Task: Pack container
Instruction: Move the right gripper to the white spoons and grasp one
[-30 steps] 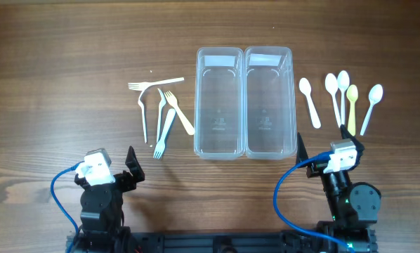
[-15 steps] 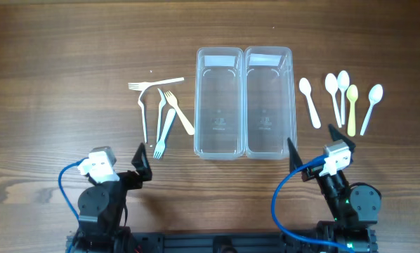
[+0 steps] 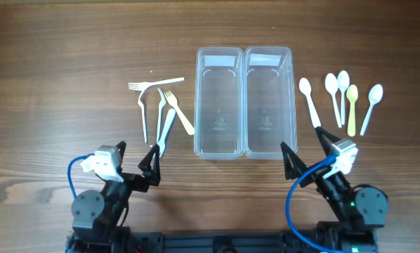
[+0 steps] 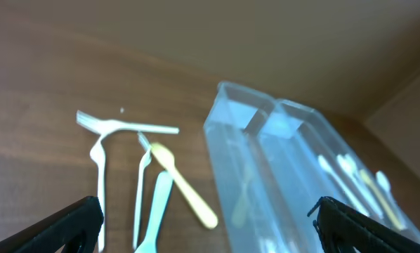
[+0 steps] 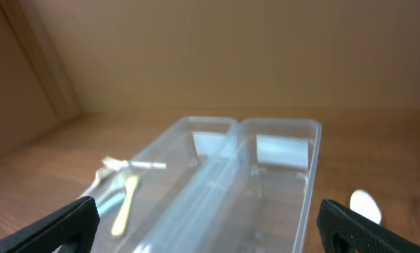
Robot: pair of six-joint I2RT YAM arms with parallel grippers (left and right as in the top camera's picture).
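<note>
The white spoon nearest the containers lies alone, so my right gripper will move outward, tilt down and lower onto the handle near its bowl (image 3: 310, 104).
Two clear plastic containers stand side by side at the table's middle, the left container (image 3: 218, 102) and the right container (image 3: 269, 102), both empty. They also show in the left wrist view (image 4: 266, 169) and the right wrist view (image 5: 238, 183). Several plastic forks (image 3: 159, 112) lie left of them, seen also in the left wrist view (image 4: 143, 176). Several plastic spoons (image 3: 342, 102) lie to the right. My left gripper (image 3: 135, 163) is open and empty near the forks' front ends. My right gripper (image 3: 305, 146) is open and empty in front of the right container.
The wooden table (image 3: 69, 84) spreads wide on both sides. Blue cables (image 3: 71, 172) loop by each arm base at the front edge.
Both grippers have stayed wide open and tilted forward toward the containers. The left one has moved nearer the forks, the right one nearer the right container. Nothing on the table has moved.
</note>
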